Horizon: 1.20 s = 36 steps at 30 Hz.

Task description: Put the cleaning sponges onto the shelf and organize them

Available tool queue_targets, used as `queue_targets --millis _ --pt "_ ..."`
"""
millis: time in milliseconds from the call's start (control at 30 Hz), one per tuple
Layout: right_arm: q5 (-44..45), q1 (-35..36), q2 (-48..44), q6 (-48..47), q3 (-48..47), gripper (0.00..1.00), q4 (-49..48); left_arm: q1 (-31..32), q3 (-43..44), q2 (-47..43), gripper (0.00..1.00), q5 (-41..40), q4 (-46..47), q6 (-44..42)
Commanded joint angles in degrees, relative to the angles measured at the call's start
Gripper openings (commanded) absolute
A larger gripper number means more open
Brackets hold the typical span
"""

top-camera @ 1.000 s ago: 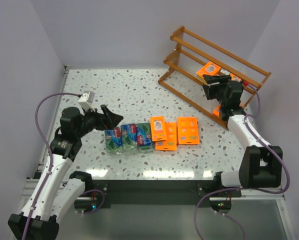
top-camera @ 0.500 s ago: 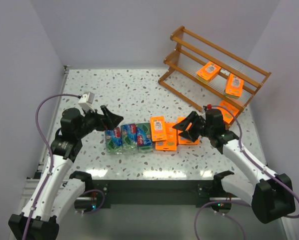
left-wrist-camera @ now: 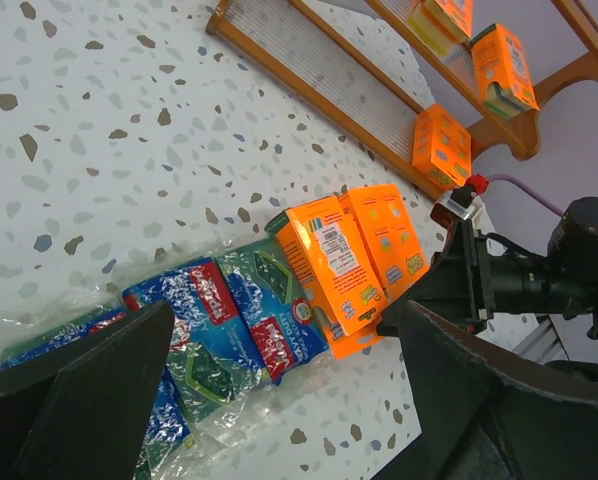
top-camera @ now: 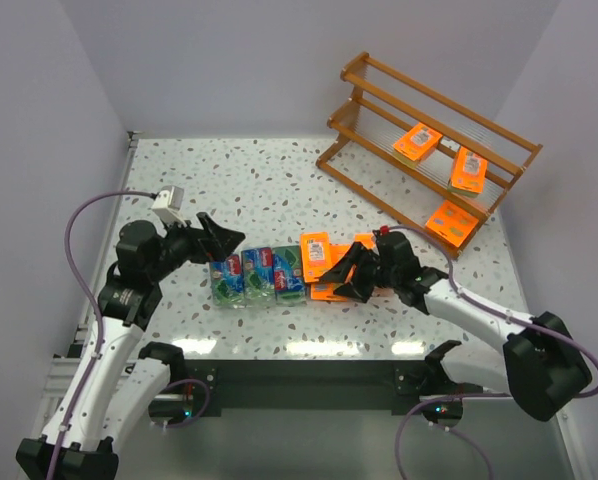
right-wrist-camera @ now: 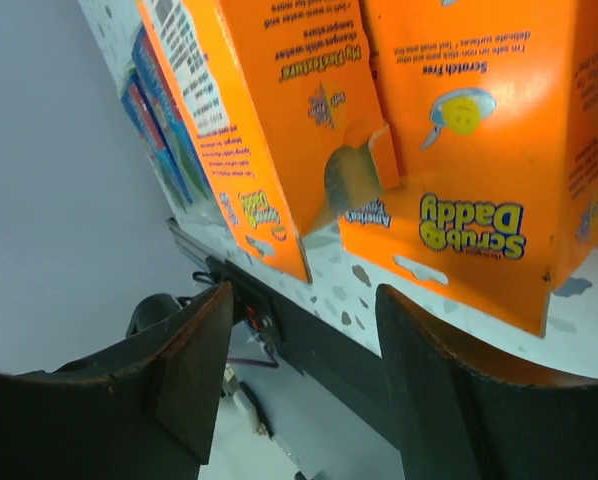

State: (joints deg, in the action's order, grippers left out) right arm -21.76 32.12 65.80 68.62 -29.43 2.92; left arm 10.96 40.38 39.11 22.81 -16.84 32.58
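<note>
The robot should move its right gripper slightly outward until the open fingers are on both sides of the upper orange pack's near corner (right-wrist-camera: 299,258), then close it, because that corner sticks out toward the fingers.
Three orange cleaning sponges (top-camera: 417,143) (top-camera: 468,168) (top-camera: 451,222) rest on the wooden shelf (top-camera: 364,100) at the back right. On the table lie three green-and-blue wrapped packs (top-camera: 258,273) in a row, with orange packs (top-camera: 317,255) stacked beside them. My right gripper (top-camera: 341,278) is open, low over the orange packs, which fill the right wrist view (right-wrist-camera: 479,150) just beyond its gripper (right-wrist-camera: 299,370). My left gripper (top-camera: 227,243) is open and empty, hovering by the left end of the green-and-blue packs (left-wrist-camera: 269,310), with its gripper (left-wrist-camera: 279,400) above bare tabletop.
The speckled table (top-camera: 239,180) ends at a dark front rail near the packs. Grey walls close the left, back and right sides. The shelf's lower tier (left-wrist-camera: 319,70) shows bare ribbed plastic on its left part.
My right arm has swung from the shelf down and left to the orange packs on the table. An orange pack now shows on the shelf's middle tier. The left arm barely moved.
</note>
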Motion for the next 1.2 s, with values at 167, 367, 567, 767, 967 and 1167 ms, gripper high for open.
queue_targets --millis 167,367,567,767,967,1167 --pt "12.5 1.0 6.7 6.4 -1.5 0.57 -11.7 0.2 -0.2 -0.9 1.00 -0.9 1.4 1.3" --pt "18.9 1.0 5.7 10.7 0.2 0.09 -17.1 0.1 0.6 -0.3 1.00 -0.7 0.9 0.8" --pt "20.6 0.8 0.0 12.8 -1.6 0.00 -17.9 0.1 0.6 0.3 1.00 -0.3 1.4 0.6" --pt "21.5 -3.6 -0.6 13.9 -8.3 0.00 -21.1 0.1 0.8 1.5 1.00 0.4 2.7 0.6" --pt "25.1 -8.2 7.9 14.7 -18.7 0.00 -22.9 0.2 1.0 1.6 1.00 0.6 3.0 0.3" --pt "31.5 -8.8 17.1 15.2 -28.4 0.00 -23.4 0.1 2.5 2.3 1.00 0.1 1.2 -1.4"
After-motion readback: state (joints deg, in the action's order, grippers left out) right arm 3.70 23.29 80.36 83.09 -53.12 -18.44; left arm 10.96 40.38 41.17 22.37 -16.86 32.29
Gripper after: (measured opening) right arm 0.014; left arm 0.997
